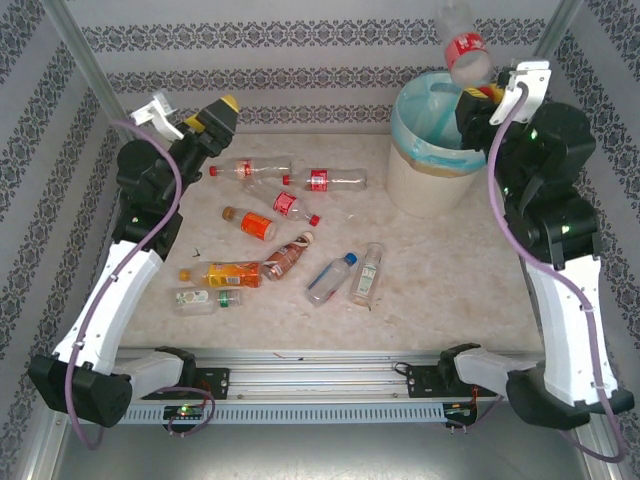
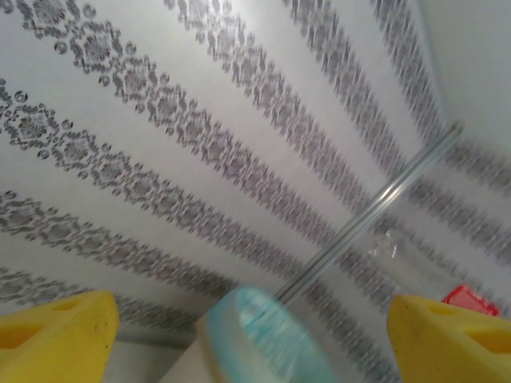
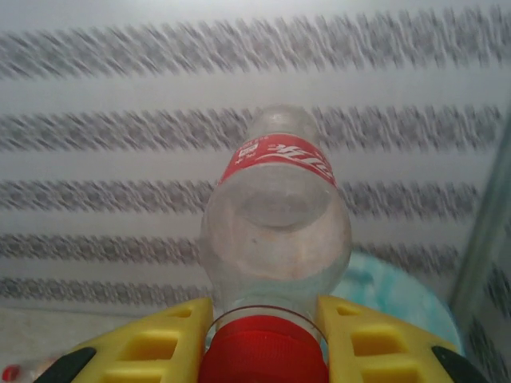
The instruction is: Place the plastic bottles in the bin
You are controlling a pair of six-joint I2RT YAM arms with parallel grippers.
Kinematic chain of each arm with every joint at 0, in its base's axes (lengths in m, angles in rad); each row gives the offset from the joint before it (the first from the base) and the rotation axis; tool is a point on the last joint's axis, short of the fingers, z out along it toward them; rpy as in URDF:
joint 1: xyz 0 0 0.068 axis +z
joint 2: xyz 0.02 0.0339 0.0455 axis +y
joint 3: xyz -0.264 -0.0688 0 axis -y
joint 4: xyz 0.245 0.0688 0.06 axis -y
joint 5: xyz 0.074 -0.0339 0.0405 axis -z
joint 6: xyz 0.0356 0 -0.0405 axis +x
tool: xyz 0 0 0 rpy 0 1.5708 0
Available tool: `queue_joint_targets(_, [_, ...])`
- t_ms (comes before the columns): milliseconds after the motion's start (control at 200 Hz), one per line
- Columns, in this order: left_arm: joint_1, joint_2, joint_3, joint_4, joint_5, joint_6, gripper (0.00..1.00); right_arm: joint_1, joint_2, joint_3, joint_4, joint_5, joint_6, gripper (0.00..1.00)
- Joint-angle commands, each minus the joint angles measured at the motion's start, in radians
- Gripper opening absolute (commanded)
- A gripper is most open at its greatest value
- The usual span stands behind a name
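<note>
My right gripper needs to tilt the bottle down, since the bottle points at the wall, and lower it into the liner [image 3: 395, 295] before letting go of the neck.
My right gripper [image 1: 480, 92] is shut on the neck of a clear bottle with a red label [image 1: 464, 42], held base-up above the bin [image 1: 430, 150]. In the right wrist view the yellow fingers [image 3: 152, 343] clamp beside its red cap [image 3: 263, 355], the bottle's body [image 3: 275, 215] stands over them, and the blue liner [image 3: 395, 295] lies behind. My left gripper [image 1: 215, 120] is raised at the back left, open and holding nothing. Its fingers [image 2: 56, 335] frame the distant bin [image 2: 255, 343]. Several bottles [image 1: 290, 205] lie on the table.
Loose bottles spread from the back left [image 1: 250, 168] to the front middle [image 1: 367, 272], including orange ones [image 1: 232, 273]. Patterned walls enclose the table. A metal post [image 2: 375, 207] rises behind the bin. Bare tabletop [image 1: 450, 270] lies in front of the bin.
</note>
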Motion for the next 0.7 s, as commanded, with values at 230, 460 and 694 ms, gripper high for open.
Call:
queue_joint_targets(230, [-0.207, 0.126, 0.139, -0.498, 0.062, 0.529, 0.87, -0.152, 0.380, 0.394, -0.644, -0.078, 0.206, 0.00])
queue_joint_targets(460, [-0.305, 0.184, 0.204, -0.624, 0.060, 0.654, 0.88, -0.162, 0.613, 0.638, -0.803, -0.011, 0.176, 0.00])
queue_joint_targets(694, [-0.346, 0.214, 0.250, -0.729, 0.057, 0.776, 0.90, -0.199, 0.844, 0.867, -0.954, -0.003, 0.157, 0.03])
